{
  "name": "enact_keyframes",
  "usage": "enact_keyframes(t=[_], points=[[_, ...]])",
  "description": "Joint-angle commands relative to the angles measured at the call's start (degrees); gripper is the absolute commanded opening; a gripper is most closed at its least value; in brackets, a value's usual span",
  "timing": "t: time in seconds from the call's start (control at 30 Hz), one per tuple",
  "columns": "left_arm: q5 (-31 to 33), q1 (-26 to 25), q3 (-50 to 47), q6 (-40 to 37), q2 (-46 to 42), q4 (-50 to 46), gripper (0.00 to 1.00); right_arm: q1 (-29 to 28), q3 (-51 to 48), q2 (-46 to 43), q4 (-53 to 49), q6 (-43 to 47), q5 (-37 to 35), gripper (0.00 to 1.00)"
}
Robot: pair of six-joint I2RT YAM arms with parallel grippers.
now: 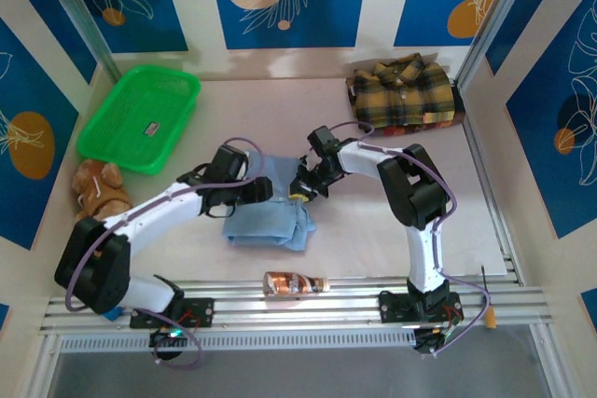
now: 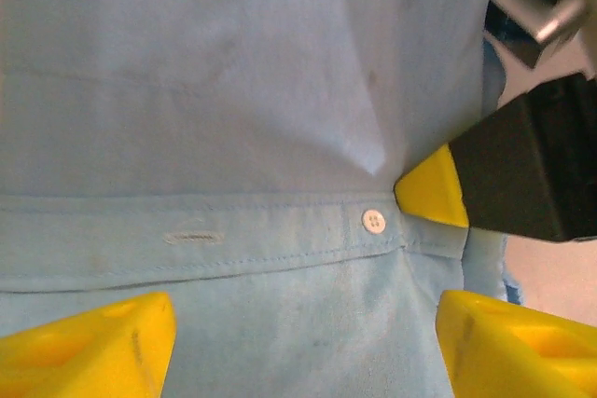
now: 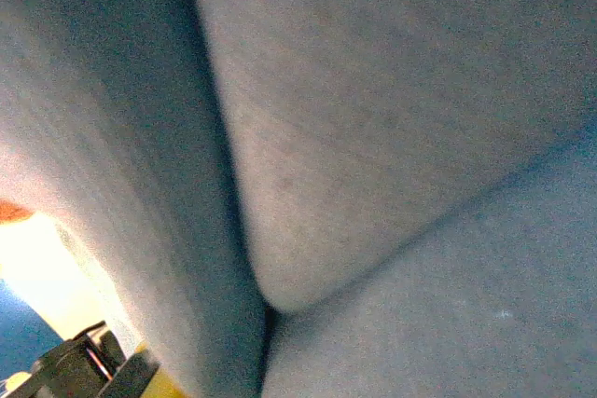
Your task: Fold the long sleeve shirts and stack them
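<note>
I should next lift the pinched edge of the light blue shirt toward the plaid shirt with my right gripper, then lower the edge and let go of it at the middle of the table.
The light blue shirt lies folded in the middle of the table. My left gripper hovers over its left part, open; in the left wrist view its yellow fingertips stand wide apart above the button band and a white button. My right gripper is at the shirt's upper right edge, shut on a pinch of the blue cloth; its yellow fingertip presses where a crease begins. Blurred blue cloth bunches close against the right wrist camera. The plaid shirt lies folded at the back right.
A green basket stands at the back left, with a brown stuffed toy in front of it. A small brown bottle lies on the metal rail between the arm bases. Walls close in the left and right sides.
</note>
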State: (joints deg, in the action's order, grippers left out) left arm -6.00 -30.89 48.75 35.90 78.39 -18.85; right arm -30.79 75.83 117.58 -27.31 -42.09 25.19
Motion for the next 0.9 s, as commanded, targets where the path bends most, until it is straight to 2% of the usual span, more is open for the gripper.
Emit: enact_keyframes(t=[0.0, 0.1, 0.2, 0.3, 0.47, 0.57, 0.7, 0.8, 0.87], points=[[-0.33, 5.40, 2.34, -1.39, -7.10, -5.37, 0.88, 0.93, 2.36, -2.90, -10.03, 1.91, -6.73, 0.00], [-0.43, 10.22, 5.00, -3.33, -11.15, -8.91, 1.00, 2.82, 3.26, -8.60, -17.56, 4.60, -12.36, 0.00], [-0.56, 14.08, 8.22, -5.50, -13.23, -11.51, 1.00, 5.89, 5.53, -14.54, -26.90, 8.08, -20.03, 0.00], [-2.31, 16.98, 11.48, -6.28, -13.36, -12.44, 1.00, 9.72, 9.58, -19.85, -35.39, 12.50, -30.85, 0.00], [-4.58, 18.40, 14.26, -5.93, -11.39, -11.25, 1.00, 12.53, 22.11, -22.31, -47.72, 20.43, -49.93, 0.00], [-6.23, 18.68, 14.65, -4.81, -10.01, -9.57, 1.00, 10.35, 29.75, -21.01, -52.52, 23.34, -60.45, 0.00], [-8.14, 18.70, 14.54, -3.84, -8.83, -8.05, 1.00, 2.32, 34.68, -15.45, -56.67, 27.59, -72.10, 0.00], [-8.20, 18.71, 13.74, -3.73, -8.87, -8.16, 1.00, -3.44, 33.69, -7.77, -59.35, 28.02, -73.99, 0.00], [-7.94, 18.71, 13.17, -4.03, -9.39, -8.85, 1.00, -6.23, 32.61, -2.09, -59.91, 26.00, -71.45, 0.00]])
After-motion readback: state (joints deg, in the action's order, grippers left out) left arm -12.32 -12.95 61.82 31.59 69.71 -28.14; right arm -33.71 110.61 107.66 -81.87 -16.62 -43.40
